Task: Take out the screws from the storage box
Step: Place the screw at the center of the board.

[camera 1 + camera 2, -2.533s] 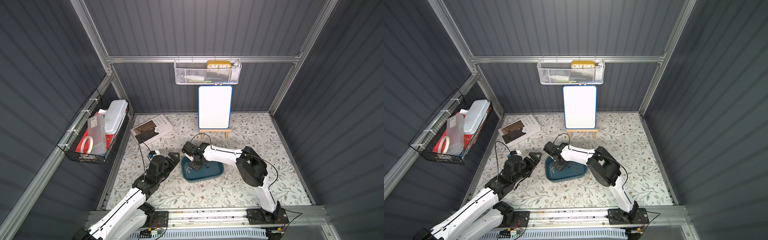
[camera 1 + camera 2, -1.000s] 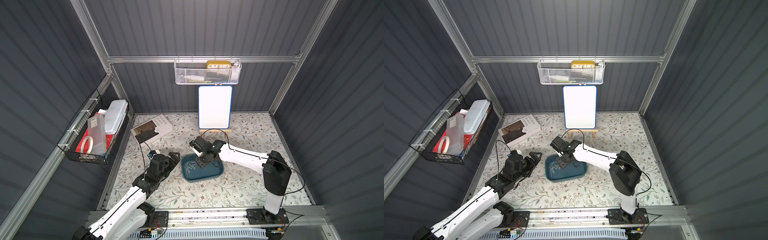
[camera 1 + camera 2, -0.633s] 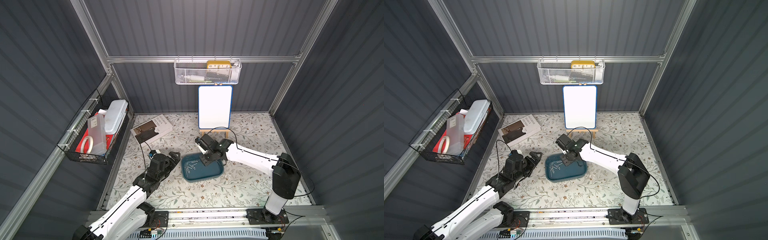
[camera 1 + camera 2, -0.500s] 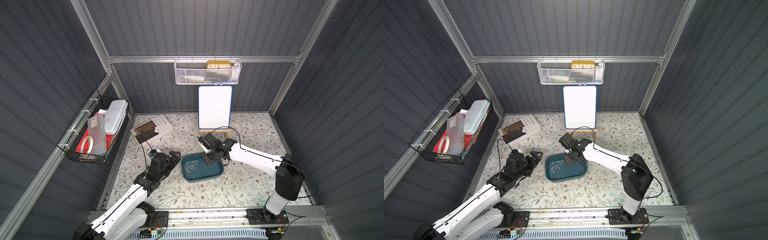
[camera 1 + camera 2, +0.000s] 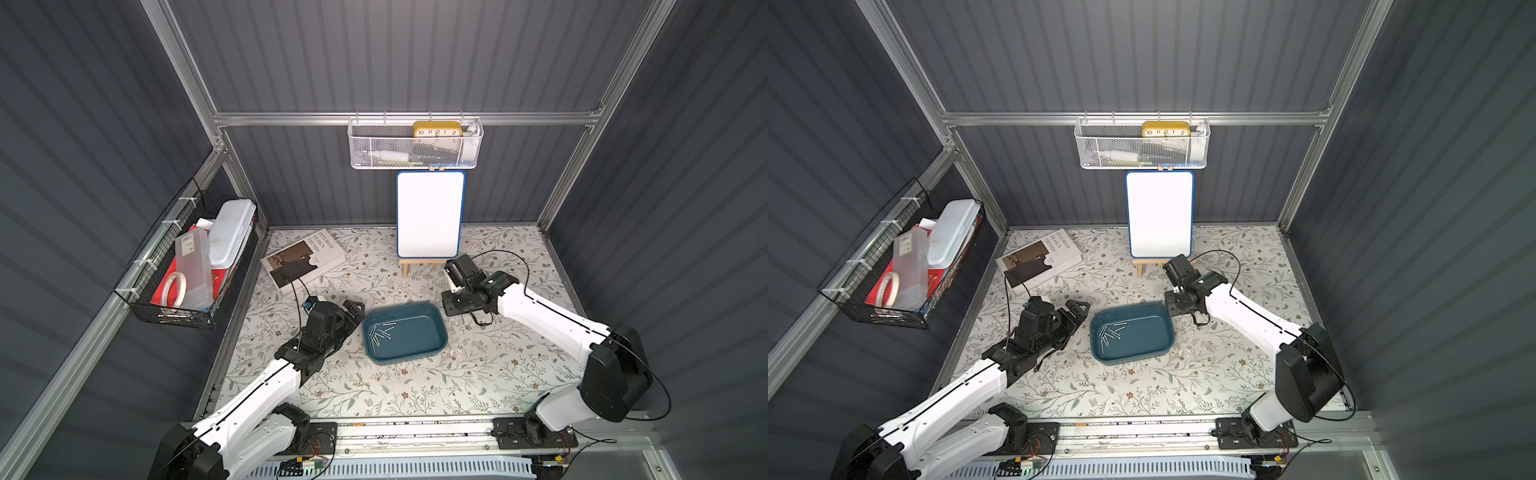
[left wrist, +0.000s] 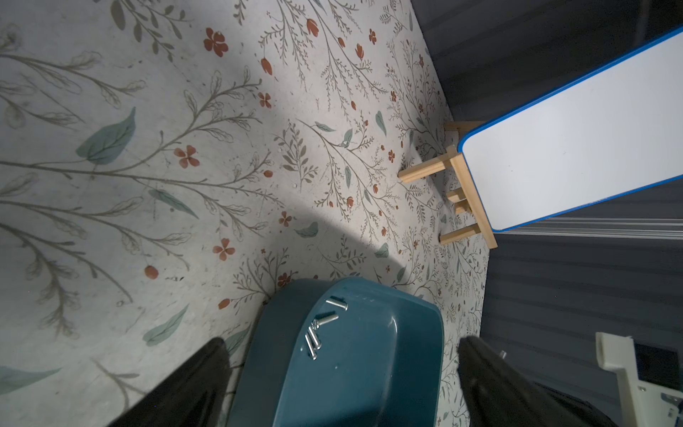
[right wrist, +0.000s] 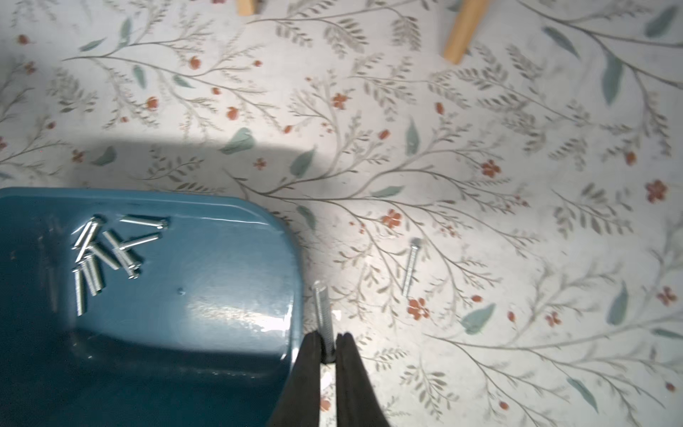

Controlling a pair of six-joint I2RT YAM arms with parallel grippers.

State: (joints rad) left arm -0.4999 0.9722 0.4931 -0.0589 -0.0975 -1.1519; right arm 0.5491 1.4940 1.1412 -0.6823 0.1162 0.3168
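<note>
My right gripper should next move away from the box, down to the clear tabletop (image 7: 436, 281) beside the loose screw, to release its screw.
The storage box (image 5: 419, 332), a teal tray, lies mid-table in both top views, with several screws (image 5: 382, 332) bunched at its left end (image 7: 103, 255). My right gripper (image 7: 328, 338) is shut on one screw (image 7: 322, 307), which sticks out past the fingertips just outside the box's rim (image 7: 295, 258). In a top view this gripper (image 5: 456, 308) hangs by the box's far right corner. Another screw (image 7: 411, 266) lies loose on the table beside it. My left gripper (image 5: 353, 320) stands open at the box's left end. Its wrist view shows the box (image 6: 369, 369) and screws (image 6: 321, 329) between its spread fingers (image 6: 199, 373).
A whiteboard on a wooden easel (image 5: 430, 220) stands behind the box, close to the right arm. A book (image 5: 303, 259) lies at the far left of the table. A black wire basket (image 5: 187, 266) hangs on the left wall and a white mesh basket (image 5: 415, 145) on the back wall.
My right gripper, shut, has moved rightward from over the box to just past its far right corner. The left arm has barely moved.
</note>
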